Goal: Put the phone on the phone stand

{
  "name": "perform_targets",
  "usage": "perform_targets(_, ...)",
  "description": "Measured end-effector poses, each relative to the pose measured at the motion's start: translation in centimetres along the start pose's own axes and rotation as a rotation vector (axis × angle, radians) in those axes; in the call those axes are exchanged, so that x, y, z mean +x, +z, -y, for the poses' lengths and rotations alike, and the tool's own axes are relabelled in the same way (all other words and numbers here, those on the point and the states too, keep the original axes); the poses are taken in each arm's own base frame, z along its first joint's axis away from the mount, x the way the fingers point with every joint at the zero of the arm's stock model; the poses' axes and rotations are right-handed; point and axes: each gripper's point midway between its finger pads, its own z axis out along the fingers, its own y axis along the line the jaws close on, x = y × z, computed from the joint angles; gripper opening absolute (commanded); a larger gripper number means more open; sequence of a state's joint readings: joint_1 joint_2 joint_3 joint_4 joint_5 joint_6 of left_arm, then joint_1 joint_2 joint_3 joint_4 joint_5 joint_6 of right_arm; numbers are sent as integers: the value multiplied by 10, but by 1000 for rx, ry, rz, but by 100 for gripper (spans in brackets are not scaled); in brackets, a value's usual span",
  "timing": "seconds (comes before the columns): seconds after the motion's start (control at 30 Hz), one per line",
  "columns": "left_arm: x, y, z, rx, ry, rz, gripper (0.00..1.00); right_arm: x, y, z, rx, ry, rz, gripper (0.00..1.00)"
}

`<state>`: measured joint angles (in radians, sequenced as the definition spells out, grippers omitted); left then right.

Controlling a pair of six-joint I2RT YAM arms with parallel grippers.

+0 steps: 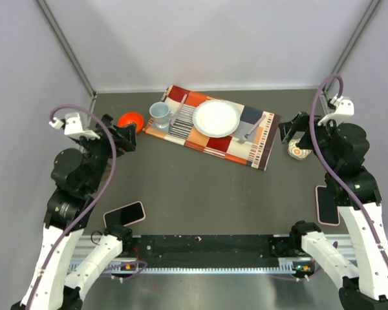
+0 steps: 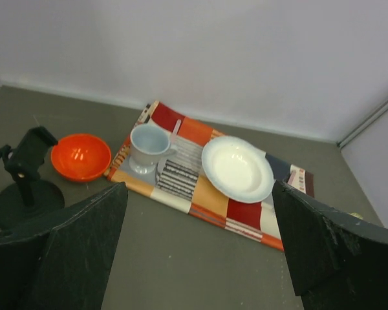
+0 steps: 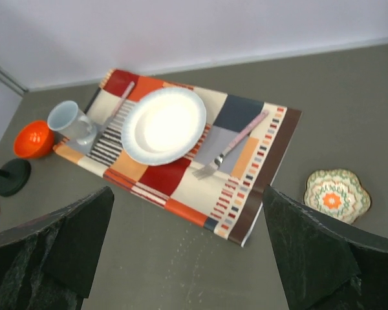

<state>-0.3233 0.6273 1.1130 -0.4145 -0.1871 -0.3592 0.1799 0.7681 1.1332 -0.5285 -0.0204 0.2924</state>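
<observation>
I will lower my left gripper next, down to the left in its wrist view, onto the phone stand's holder [image 2: 30,154]. The holder is below on that side, clear on top of the phone stand's post.
A black phone in a pink case [image 1: 124,214] lies flat on the table at the near left, by the left arm's base. A second dark, pink-edged phone [image 1: 324,205] lies at the near right, partly under the right arm. The black phone stand [image 2: 24,181] stands upright left of the orange bowl [image 2: 81,155]; its base also shows in the right wrist view [image 3: 11,177]. In the top view the left arm hides it. My left gripper [image 1: 126,137] [image 2: 198,187] is open and empty, raised near the bowl. My right gripper [image 1: 288,129] [image 3: 188,190] is open and empty, at the placemat's right end.
A patchwork placemat [image 1: 246,152] lies at the back centre with a white plate [image 1: 216,118], a pale blue cup [image 1: 159,114], a fork [image 3: 229,147] and a knife. A small patterned dish [image 1: 299,152] sits right of the mat. Grey walls close in the back and sides.
</observation>
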Motion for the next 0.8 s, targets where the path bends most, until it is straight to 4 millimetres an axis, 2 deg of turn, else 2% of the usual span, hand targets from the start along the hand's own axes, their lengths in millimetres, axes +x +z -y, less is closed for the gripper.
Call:
perform_targets(0.23, 54, 30, -25, -125, 16, -151, 99, 29, 8, -1, -28, 6, -97, 99)
perform_targets(0.33, 74, 43, -47, -235, 45, -192, 99, 44, 13, -5, -58, 14, -146, 99)
perform_targets(0.47, 94, 62, -94, -449, 64, -231, 99, 63, 17, -5, -77, 19, -206, 99)
perform_targets(0.63, 128, 78, -182, -718, -10, -327, 99, 77, 15, -11, -123, 20, -253, 99)
perform_targets(0.73, 140, 79, -217, -805, -66, -346, 98, 79, 13, -17, -162, 22, -261, 99)
perform_targets(0.8, 143, 79, -232, -835, -105, -346, 95, 78, 10, -21, -183, 18, -258, 99)
